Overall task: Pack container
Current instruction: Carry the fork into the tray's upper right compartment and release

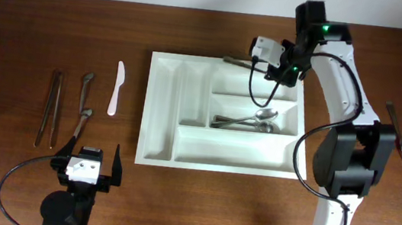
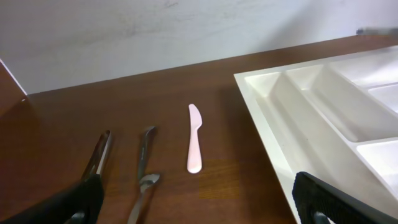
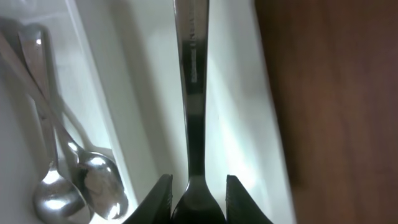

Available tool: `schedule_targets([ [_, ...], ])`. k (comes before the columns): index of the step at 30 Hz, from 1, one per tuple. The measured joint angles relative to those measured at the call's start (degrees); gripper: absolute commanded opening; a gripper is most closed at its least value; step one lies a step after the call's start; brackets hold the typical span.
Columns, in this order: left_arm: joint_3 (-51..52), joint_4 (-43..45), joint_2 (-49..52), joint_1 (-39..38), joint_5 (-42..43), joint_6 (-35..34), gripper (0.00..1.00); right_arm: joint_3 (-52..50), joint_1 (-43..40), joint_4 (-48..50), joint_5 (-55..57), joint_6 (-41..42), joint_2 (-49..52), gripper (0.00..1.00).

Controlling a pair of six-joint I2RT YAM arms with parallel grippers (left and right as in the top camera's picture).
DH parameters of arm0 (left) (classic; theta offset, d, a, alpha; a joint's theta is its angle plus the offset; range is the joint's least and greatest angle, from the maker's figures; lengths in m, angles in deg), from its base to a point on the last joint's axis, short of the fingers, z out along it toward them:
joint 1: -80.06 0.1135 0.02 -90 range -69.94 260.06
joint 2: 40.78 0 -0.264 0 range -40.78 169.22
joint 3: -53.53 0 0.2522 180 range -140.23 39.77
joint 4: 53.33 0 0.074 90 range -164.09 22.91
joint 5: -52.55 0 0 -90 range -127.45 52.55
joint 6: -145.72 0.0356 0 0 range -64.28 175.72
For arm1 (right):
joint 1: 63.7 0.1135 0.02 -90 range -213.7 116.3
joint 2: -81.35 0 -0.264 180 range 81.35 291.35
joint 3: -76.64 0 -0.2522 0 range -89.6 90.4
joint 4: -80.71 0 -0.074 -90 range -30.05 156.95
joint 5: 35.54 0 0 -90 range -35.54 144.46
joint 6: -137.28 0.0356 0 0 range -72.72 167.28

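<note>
The robot's right gripper will next lower the metal utensil [image 3: 191,93] toward the container's far section beyond the metal spoons, and then let go of the utensil.
The white five-compartment container [image 1: 163,108] lies mid-table; it also shows in the left wrist view [image 2: 264,118] and the right wrist view [image 3: 239,93]. My right gripper [image 1: 259,63] [image 3: 198,202] is over its far right compartment, shut on a metal utensil [image 3: 191,93] held at its wide end. The handle [image 1: 236,60] points left along the far rim. Two metal spoons [image 1: 250,122] [image 3: 59,180] lie in the middle right compartment. My left gripper [image 1: 91,162] [image 2: 199,205] is open and empty near the front left, over bare table.
Left of the container lie a white plastic knife [image 1: 116,87] [image 2: 194,140], two metal spoons [image 1: 86,87] [image 1: 81,122] and a pair of long metal tongs [image 1: 49,108]. A metal fork [image 1: 398,133] lies at the right, past the right arm's base.
</note>
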Motion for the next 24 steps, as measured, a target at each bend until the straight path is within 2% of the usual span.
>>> schedule_targets([
  [6,0.0,0.0,0.0,0.0,0.0,0.0,0.99,-6.7,0.0,5.8,0.0,-0.3,0.0,0.04],
  [15,0.0,0.0,0.0,0.0,0.0,0.0,0.99,-7.9,0.0,8.0,0.0,-0.4,0.0,0.04],
  [17,0.0,0.0,0.0,0.0,0.0,0.0,0.99,-7.9,0.0,8.0,0.0,-0.3,0.0,0.09],
  [20,0.0,0.0,0.0,0.0,0.0,0.0,0.99,-7.9,0.0,8.1,0.0,-0.3,0.0,0.28],
  [24,0.0,0.0,0.0,0.0,0.0,0.0,0.99,-7.9,0.0,8.1,-0.2,-0.1,0.0,0.44],
])
